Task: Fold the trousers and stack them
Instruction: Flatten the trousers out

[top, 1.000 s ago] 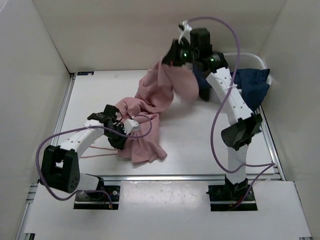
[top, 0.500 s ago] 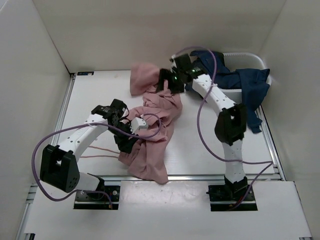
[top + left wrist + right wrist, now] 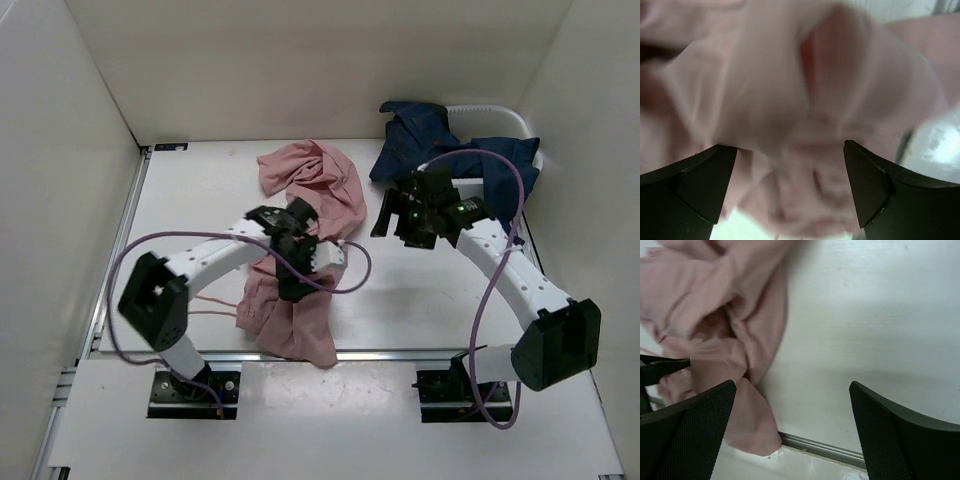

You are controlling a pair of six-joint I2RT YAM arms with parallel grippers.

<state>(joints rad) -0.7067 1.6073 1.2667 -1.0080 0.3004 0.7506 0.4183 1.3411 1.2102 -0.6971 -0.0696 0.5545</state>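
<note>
My right gripper needs to move back, across and down next, onto the trousers' uncovered edge by the cords, which is below the gripper and to its left in the top view.
The dusty-pink trousers [image 3: 312, 185] lie in a crumpled heap across the middle of the table, one end hanging over the front edge [image 3: 300, 345]. My left gripper [image 3: 293, 280] hovers just over the heap's middle. In the left wrist view it is open [image 3: 790, 185], with blurred pink cloth [image 3: 770, 90] close below and nothing pinched. My right gripper [image 3: 392, 216] stands open above bare table to the right of the trousers. The right wrist view shows its jaws wide apart [image 3: 792, 432] and the trousers [image 3: 715, 315] off to its left, untouched.
Navy cloth [image 3: 430, 140] spills out of a white basket [image 3: 490, 108] at the back right. White walls close in the table on three sides. A metal rail [image 3: 820, 450] runs along the front edge.
Both grippers have opened and let go of the trousers, which dropped into a heap. The right arm swung down from the back to mid-table. The left arm moved right over the cloth.
</note>
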